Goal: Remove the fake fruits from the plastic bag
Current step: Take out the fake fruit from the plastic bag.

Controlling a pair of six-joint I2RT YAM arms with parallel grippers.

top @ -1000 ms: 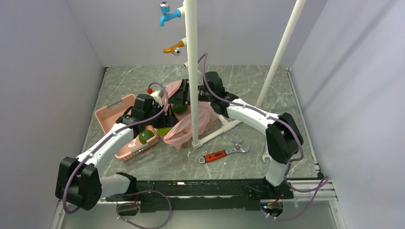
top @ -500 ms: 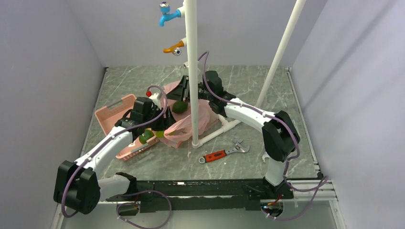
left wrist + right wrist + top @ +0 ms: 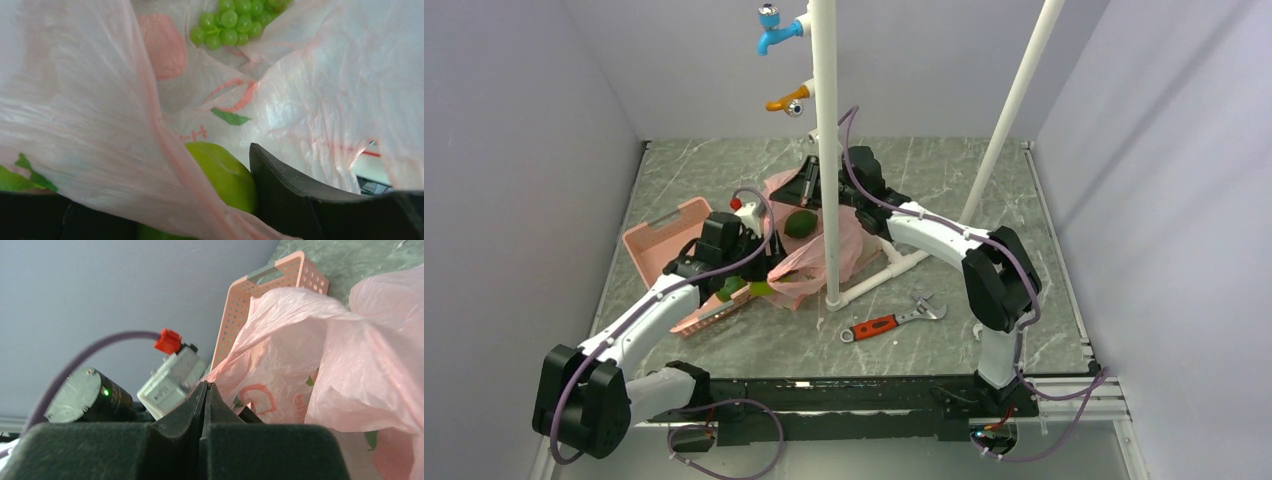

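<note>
I will pull the film-draped green fruit clear with my left gripper next, then carry it left in the top view over to the pink basket (image 3: 662, 243) and let it go.
The pink plastic bag (image 3: 819, 255) lies crumpled round the white post, its far edge raised. My right gripper (image 3: 807, 190) is at that far edge; in its wrist view the jaws (image 3: 205, 385) are pressed together where the bag film (image 3: 280, 345) meets their tips. My left gripper (image 3: 749, 262) is at the bag's left mouth. A green fruit (image 3: 222, 175) sits between its jaws, against the right finger (image 3: 292, 197) and half draped in film; the left finger is hidden. Green grapes (image 3: 232, 22) lie deeper in the bag. A dark green fruit (image 3: 800, 223) rests inside it.
A pink slotted basket (image 3: 659, 240) stands left of the bag, with a green fruit (image 3: 730, 291) at its near end. The white upright post (image 3: 826, 150), a slanted pipe (image 3: 1014, 110) and a floor pipe (image 3: 886, 273) crowd the middle. A red-handled wrench (image 3: 889, 322) lies nearer.
My right gripper has shut at the bag's far edge and shifted slightly left. My left gripper has drawn back towards the near left, away from the bag's middle.
</note>
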